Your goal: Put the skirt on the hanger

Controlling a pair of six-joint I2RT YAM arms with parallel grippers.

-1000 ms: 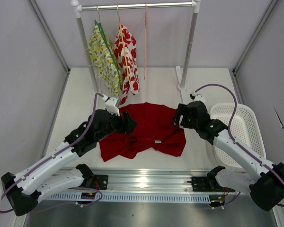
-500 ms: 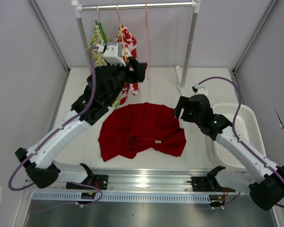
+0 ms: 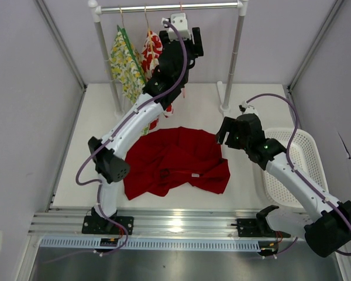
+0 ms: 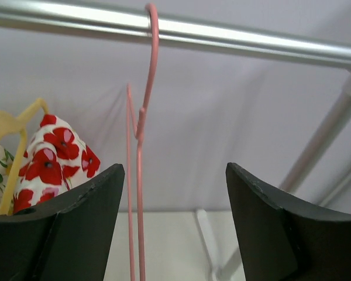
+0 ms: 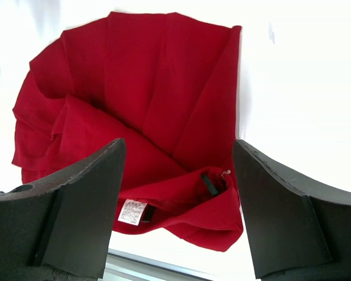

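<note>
My left gripper eases outward and left in the wrist view next, closing, since the wire below the hanger's twist (image 4: 140,167) is outward and off-center that way.
The deep-red skirt (image 3: 175,158) lies crumpled on the white table, its label and waistband toward the near edge; it also shows in the right wrist view (image 5: 134,105). The pale pink hanger (image 4: 140,175) hangs by its hook from the rail, edge-on. My left gripper (image 3: 193,42) is raised to the rail and open; in the left wrist view (image 4: 174,167) the hanger's wires stand between the jaws, close to the left finger, untouched. My right gripper (image 3: 224,133) is open and empty, hovering above the skirt's right edge (image 5: 178,143).
The metal rail (image 3: 210,6) stands on two posts at the back. A yellow-green floral garment (image 3: 127,70) on a green hanger and a white red-flowered garment (image 3: 154,50) on a tan hanger hang left of the pink hanger. A white basket (image 3: 298,164) sits at right.
My left arm has risen from the skirt's left side up to the rail, ending at the pink hanger. My right gripper has stayed almost still over the skirt's right edge.
</note>
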